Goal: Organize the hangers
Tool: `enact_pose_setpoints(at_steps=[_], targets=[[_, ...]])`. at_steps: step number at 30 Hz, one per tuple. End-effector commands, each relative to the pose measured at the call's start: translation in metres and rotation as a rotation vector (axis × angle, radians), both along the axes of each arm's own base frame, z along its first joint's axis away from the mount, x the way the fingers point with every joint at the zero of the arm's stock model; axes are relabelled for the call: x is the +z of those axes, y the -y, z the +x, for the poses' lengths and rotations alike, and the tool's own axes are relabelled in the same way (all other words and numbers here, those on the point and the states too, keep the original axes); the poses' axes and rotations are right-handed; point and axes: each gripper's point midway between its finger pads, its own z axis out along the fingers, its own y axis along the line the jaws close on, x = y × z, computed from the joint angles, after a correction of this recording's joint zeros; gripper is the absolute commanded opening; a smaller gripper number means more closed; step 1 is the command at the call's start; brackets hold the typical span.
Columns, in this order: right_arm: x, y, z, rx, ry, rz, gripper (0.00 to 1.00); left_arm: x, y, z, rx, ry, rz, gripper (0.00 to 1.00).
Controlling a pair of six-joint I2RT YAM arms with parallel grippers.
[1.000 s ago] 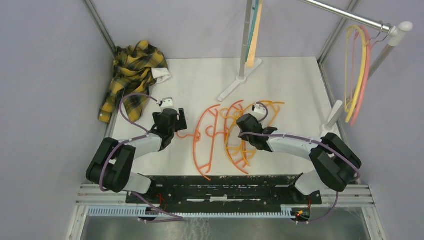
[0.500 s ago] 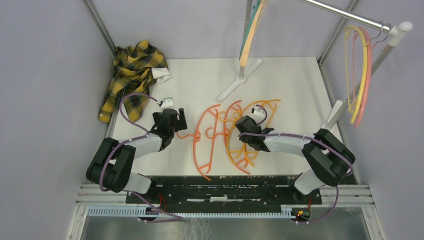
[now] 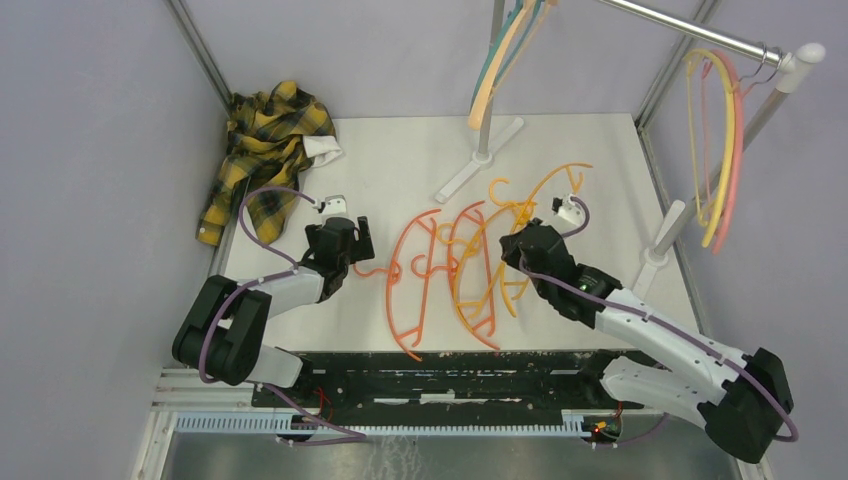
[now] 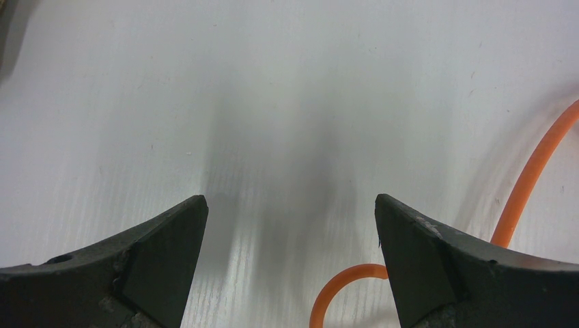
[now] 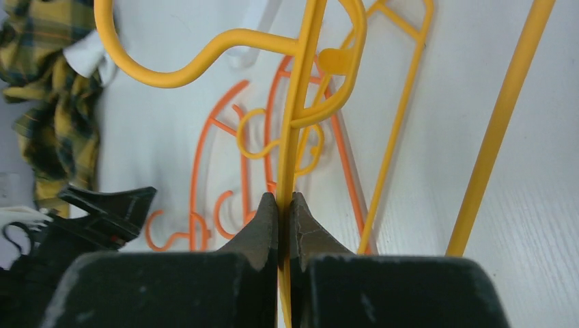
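The yellow hanger will go up and outward in my right gripper and hook onto the empty part of the silver rail, next to the peach and teal hangers.
My right gripper (image 3: pixel 516 250) (image 5: pixel 285 202) is shut on the thin bar of a yellow hanger (image 3: pixel 548 183) (image 5: pixel 300 68) and holds it tilted above the table. Below it lie two orange hangers (image 3: pixel 405 290) (image 5: pixel 205 137) and another yellow hanger (image 3: pixel 480 300), overlapping. The left gripper (image 3: pixel 352 250) (image 4: pixel 290 212) stands open and empty low over the table, with an orange hook (image 4: pixel 341 287) beside its right finger. Yellow and pink hangers (image 3: pixel 720 150) hang from the rail at the right. Peach and teal hangers (image 3: pixel 500 60) hang at the back.
A yellow-black plaid shirt (image 3: pixel 265 150) (image 5: pixel 48 82) lies crumpled in the back left corner. The silver rail (image 3: pixel 690 30) crosses the top right on a pole with a white foot (image 3: pixel 660 245). Another pole and its white base (image 3: pixel 485 150) stand at the back centre.
My right gripper has shut on the yellow hanger and carried it up off the pile. The hung hangers sway. The left arm is still.
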Motion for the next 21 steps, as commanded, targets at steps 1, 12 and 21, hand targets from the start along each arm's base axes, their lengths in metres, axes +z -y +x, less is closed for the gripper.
enact_pose_setpoints(at_steps=[1, 12, 21], targets=[[0.066, 0.001, 0.018, -0.023, 0.124, 0.097, 0.01, 0.016, 0.004, 0.011, 0.031, 0.063, -0.062, 0.99], [0.197, -0.017, 0.07, 0.041, 0.338, 0.287, 0.01, 0.017, 0.003, 0.011, 0.034, 0.066, -0.063, 0.99], [0.307, -0.018, 0.101, 0.051, 0.535, 0.356, 0.01, 0.018, 0.004, 0.011, 0.028, 0.074, -0.067, 0.99]])
